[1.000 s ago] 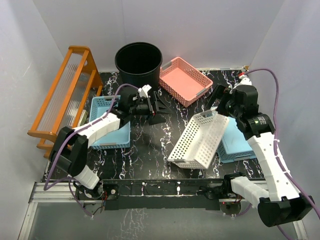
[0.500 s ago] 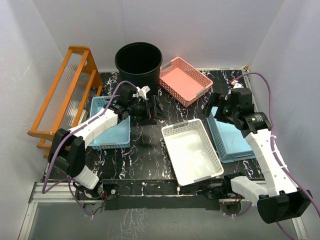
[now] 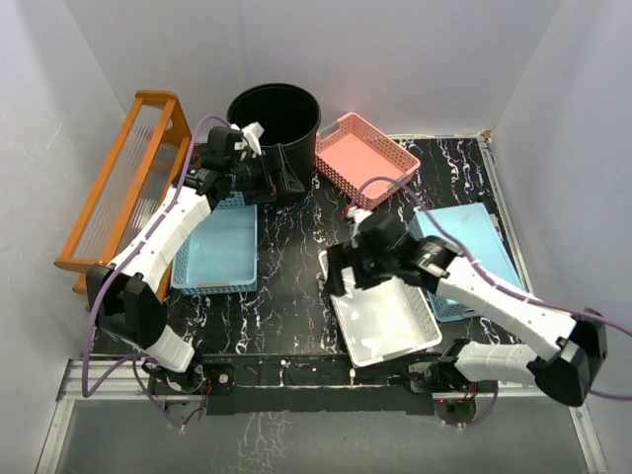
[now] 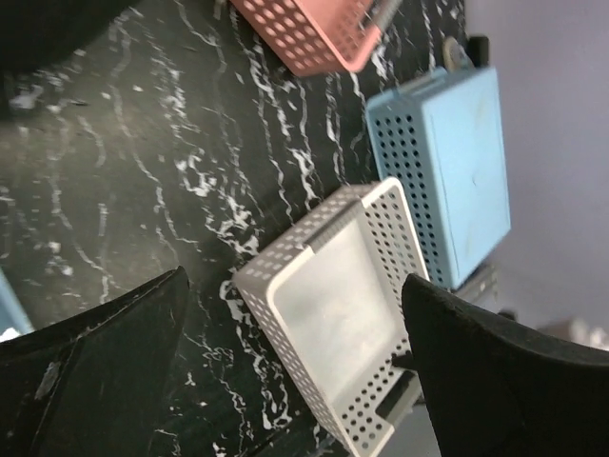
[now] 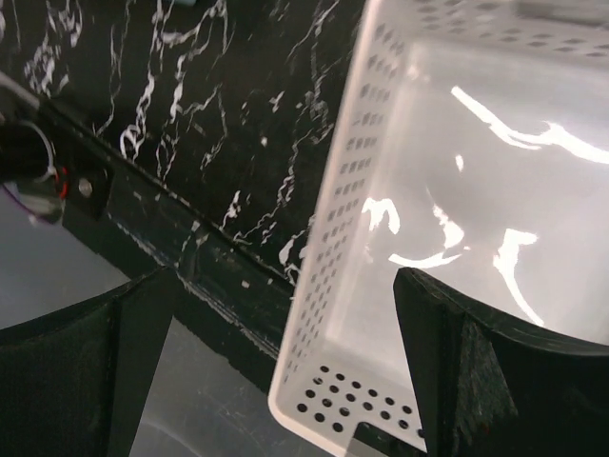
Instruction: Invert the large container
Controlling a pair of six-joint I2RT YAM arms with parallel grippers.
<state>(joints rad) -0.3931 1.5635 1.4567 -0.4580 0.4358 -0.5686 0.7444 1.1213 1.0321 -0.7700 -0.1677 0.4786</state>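
Note:
The right gripper moves down astride the rim of the white basket's long side next and closes on it, since that side already lies below the gap between its spread fingers.
The large container, a tall round black bin, stands upright with its mouth up at the back of the table. My left gripper is open and empty, just in front of the bin's near wall, close to it; contact is not clear. In the left wrist view its fingers are spread wide and a dark edge at the top left may be the bin. My right gripper is open over the left rim of a white lattice basket. In the right wrist view that basket's wall lies between the spread fingers.
A pink basket sits right of the bin. A blue basket lies at the left, and another blue one at the right behind the white basket. An orange rack lines the left edge. The table's front rail is close below my right gripper.
The white basket went from tilted near my right gripper to lying flat and upright. My right arm swung left over its left rim. My left arm moved back toward the bin.

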